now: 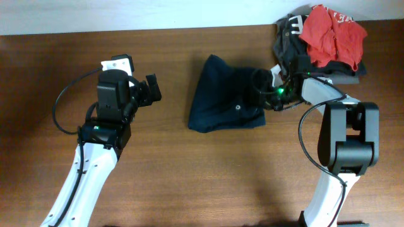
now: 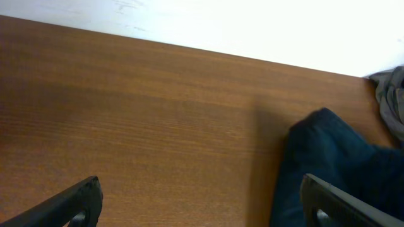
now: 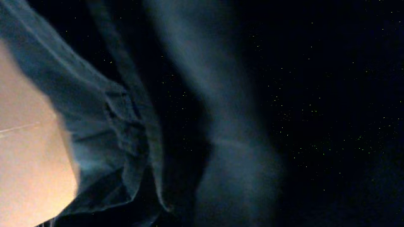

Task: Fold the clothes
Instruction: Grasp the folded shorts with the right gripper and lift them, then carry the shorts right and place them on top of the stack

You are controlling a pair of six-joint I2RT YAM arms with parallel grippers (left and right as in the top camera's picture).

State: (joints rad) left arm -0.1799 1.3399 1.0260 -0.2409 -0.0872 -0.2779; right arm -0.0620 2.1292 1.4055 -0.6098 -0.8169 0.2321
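Note:
The red garment [image 1: 331,39] lies outward of my right gripper and to its right in the overhead view, so the gripper should lift the shorts [image 1: 221,94] outward onto it and release them.
The dark navy shorts [image 1: 221,94] lie in a compact, wrinkled bundle at the middle of the wooden table [image 1: 189,176]. My right gripper [image 1: 262,88] is at the bundle's right edge, pressed into the fabric. The right wrist view is filled with dark blue cloth [image 3: 126,126], and my fingers are hidden there. My left gripper [image 1: 151,90] is open and empty, a little left of the shorts. In the left wrist view its fingers [image 2: 201,189] frame bare wood, and the shorts [image 2: 328,157] show at the right.
A red garment with white lettering [image 1: 331,34] lies on top of dark grey and black garments [image 1: 289,39] at the back right corner. The grey cloth shows at the right edge of the left wrist view [image 2: 392,94]. A white wall runs along the table's far edge.

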